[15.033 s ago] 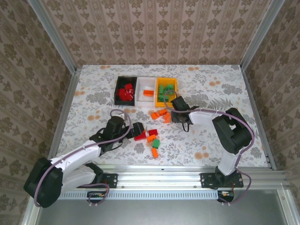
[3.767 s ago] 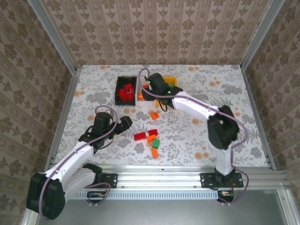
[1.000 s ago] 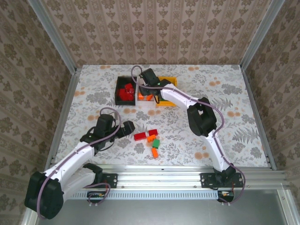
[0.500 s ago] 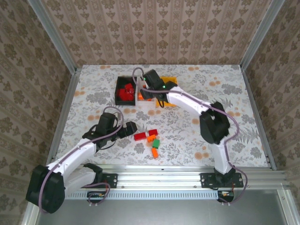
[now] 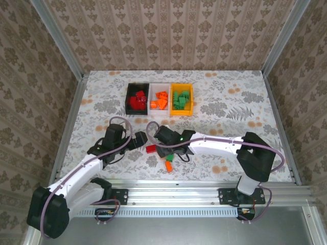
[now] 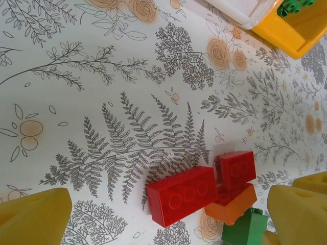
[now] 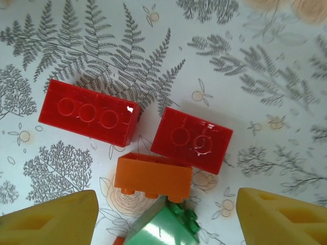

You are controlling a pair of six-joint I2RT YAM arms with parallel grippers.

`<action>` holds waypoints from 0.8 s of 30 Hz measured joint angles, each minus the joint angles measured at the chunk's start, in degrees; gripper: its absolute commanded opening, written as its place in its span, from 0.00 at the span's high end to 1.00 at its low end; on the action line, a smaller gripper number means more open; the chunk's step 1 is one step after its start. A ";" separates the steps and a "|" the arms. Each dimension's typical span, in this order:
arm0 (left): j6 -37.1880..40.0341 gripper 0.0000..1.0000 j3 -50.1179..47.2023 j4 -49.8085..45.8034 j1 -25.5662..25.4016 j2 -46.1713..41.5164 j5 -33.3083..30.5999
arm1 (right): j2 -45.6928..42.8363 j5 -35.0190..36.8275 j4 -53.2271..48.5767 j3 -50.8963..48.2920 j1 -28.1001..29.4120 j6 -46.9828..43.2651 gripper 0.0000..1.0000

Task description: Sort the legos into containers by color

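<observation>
Red and green bricks hem in its long sides, so my right gripper will next lower its open fingers around the short ends of the orange brick (image 7: 153,176) below.
Three joined containers stand at the back: the black bin (image 5: 129,104) holds red legos, the white bin (image 5: 153,96) orange ones, the yellow bin (image 5: 191,97) green ones. Loose legos lie mid-table: a long red brick (image 5: 151,148) (image 6: 190,195) (image 7: 88,112), a short red brick (image 6: 236,166) (image 7: 191,139), an orange brick (image 6: 230,205) (image 7: 152,176) and a green brick (image 6: 247,228) (image 7: 163,229). My right gripper (image 5: 166,148) (image 7: 166,224) hangs open just above this pile, holding nothing. Left of the pile, my left gripper (image 5: 139,142) (image 6: 163,219) stands wide open and empty.
Another orange brick (image 5: 168,166) lies at the near side of the pile. Patterned walls and metal posts ring the flowered table (image 5: 230,132). The arm bases sit on a rail (image 5: 173,196) along the near edge.
My right arm has swung back from above the white bin down to the loose pile, and its jaws have widened. The left arm has barely shifted.
</observation>
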 measured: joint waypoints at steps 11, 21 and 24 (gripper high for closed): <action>-0.24 0.00 -2.10 -0.50 0.13 -4.26 -0.61 | 7.32 -1.36 -1.01 2.56 0.15 4.11 0.30; -0.22 0.00 -2.12 -0.55 0.37 -4.33 -0.92 | 10.01 -0.76 -1.09 3.89 0.15 5.49 0.50; -0.22 0.00 -2.12 -0.55 0.37 -4.33 -0.92 | 9.84 0.20 -1.03 3.87 0.24 5.44 0.57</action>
